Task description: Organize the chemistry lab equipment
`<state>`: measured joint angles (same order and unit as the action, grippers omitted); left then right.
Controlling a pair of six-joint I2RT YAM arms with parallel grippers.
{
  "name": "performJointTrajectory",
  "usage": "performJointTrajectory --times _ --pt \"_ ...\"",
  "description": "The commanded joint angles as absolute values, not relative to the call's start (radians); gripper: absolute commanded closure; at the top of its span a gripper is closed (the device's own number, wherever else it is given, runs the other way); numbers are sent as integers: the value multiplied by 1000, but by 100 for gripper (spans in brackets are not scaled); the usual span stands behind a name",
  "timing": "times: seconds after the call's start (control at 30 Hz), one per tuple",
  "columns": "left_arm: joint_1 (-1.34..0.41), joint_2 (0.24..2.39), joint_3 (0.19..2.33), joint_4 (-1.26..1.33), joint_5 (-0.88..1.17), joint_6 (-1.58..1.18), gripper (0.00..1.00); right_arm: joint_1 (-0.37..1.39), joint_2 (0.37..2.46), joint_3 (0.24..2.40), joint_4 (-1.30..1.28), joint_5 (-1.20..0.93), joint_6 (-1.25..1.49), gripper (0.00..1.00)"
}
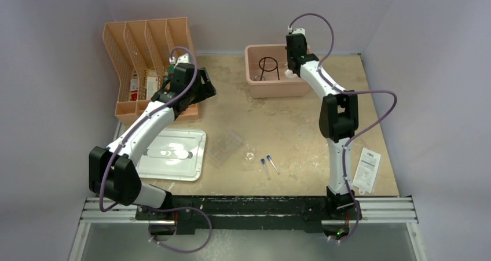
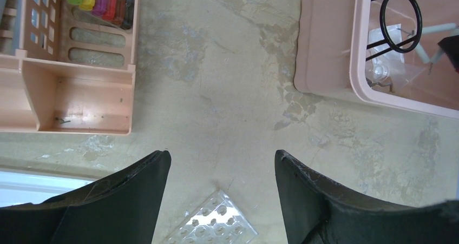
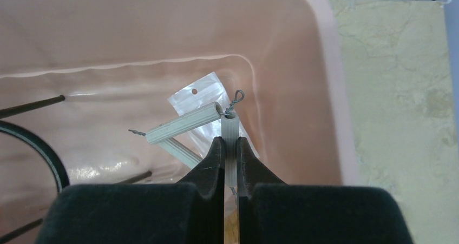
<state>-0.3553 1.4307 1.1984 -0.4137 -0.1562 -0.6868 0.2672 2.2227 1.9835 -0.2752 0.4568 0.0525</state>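
Observation:
The right gripper opens at the end of the pink bin away from the tripod next.
My right gripper (image 1: 291,70) (image 3: 230,141) is inside the pink bin (image 1: 278,89) (image 3: 335,92), shut on a pale ribbed tube of a pipeclay triangle with a twisted wire tip. The triangle's other two tubes (image 3: 184,122) and a small clear bag lie below it. The black wire ring tripod (image 1: 268,67) (image 2: 400,19) stands in the same bin. My left gripper (image 1: 202,90) (image 2: 221,155) is open and empty above bare table. The clear plastic tray (image 1: 226,148) (image 2: 214,222), tiny glass dish (image 1: 249,154) and two blue-capped vials (image 1: 268,165) lie on the table's near middle.
A peach slotted organizer (image 1: 145,58) (image 2: 76,87) stands at the back left with coloured items in it. A flat white lid (image 1: 173,154) lies front left. A white paper label (image 1: 367,169) lies at the front right edge.

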Motion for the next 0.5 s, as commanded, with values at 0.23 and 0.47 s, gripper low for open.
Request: performJointTrajectory --times 0.23,0.47 --pt "-359 1449 1255 -400 -175 -680 29 240 2348 2142 -228 387 32 100" --pt "-359 1454 1263 -395 -138 -666 29 234 2339 2150 -227 367 26 96"
